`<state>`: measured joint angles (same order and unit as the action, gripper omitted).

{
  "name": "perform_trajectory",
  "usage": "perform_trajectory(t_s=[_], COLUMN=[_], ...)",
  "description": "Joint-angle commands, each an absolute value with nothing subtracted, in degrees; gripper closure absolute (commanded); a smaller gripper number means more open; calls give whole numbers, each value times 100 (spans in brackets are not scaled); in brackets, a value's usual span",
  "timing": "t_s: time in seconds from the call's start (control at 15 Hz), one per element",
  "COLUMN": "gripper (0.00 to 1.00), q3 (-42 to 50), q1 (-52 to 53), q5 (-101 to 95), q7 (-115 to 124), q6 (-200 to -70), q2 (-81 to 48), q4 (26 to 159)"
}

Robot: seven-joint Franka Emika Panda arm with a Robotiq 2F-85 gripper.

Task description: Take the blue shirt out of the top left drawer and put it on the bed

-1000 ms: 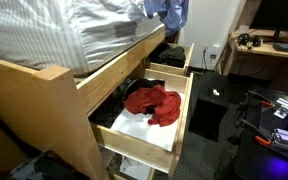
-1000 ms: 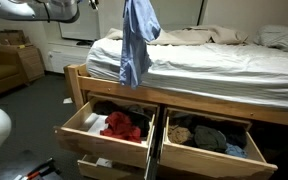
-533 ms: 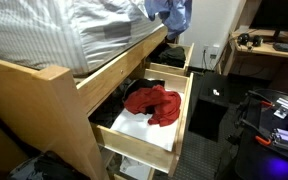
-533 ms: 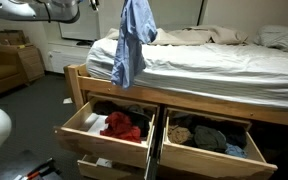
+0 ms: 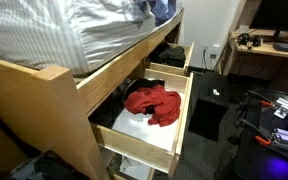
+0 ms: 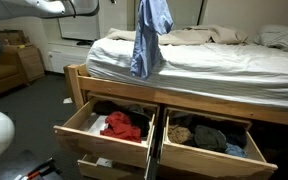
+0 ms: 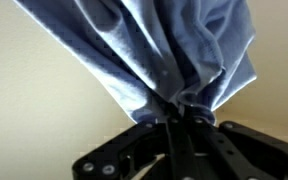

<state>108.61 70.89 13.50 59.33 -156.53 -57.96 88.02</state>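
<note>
My gripper should next move farther over the white mattress [image 6: 128,53], which is beyond the gripper, and let go of the shirt, because the shirt [image 6: 149,35] is still hanging at the bed's near edge.
The blue shirt [image 6: 149,35] hangs in the air above the white bed [image 6: 214,60], its lower end level with the bed's near edge; a bit of it shows in an exterior view [image 5: 162,10] at the top. In the wrist view my gripper [image 7: 179,118] is shut on a bunched fold of the blue shirt [image 7: 154,50], which spreads out from the jaws. The gripper itself is out of frame in both exterior views. The top left drawer [image 6: 74,128] stands open and holds a red garment [image 6: 122,125].
The top right drawer [image 6: 249,152] is open with dark and tan clothes. A lower drawer [image 6: 104,165] is also pulled out. The red garment [image 5: 152,103] lies in the open drawer [image 5: 179,125]. A desk [image 5: 264,50] and black equipment [image 5: 279,115] stand beside the bed.
The blue shirt has moved sideways over the bed, away from the drawer side, and a little higher. The drawers and their clothes have not moved.
</note>
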Motion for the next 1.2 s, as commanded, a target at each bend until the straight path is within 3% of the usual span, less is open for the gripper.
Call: perform_trajectory(t_s=[0.0, 0.4, 0.67, 0.73, 1.13], gripper=[99, 99, 99, 99, 96], q3=[10559, 9870, 9604, 9720, 9699], q1=[6185, 5412, 5231, 5579, 5575], q5=[1070, 1052, 1107, 1044, 1044], q7=[6032, 5610, 5629, 5615, 5636], q6=[-15031, -15580, -16699, -16250, -16302], q2=[-5632, -5318, -5429, -5369, -5417], q4=[7356, 5639, 5666, 5864, 5885])
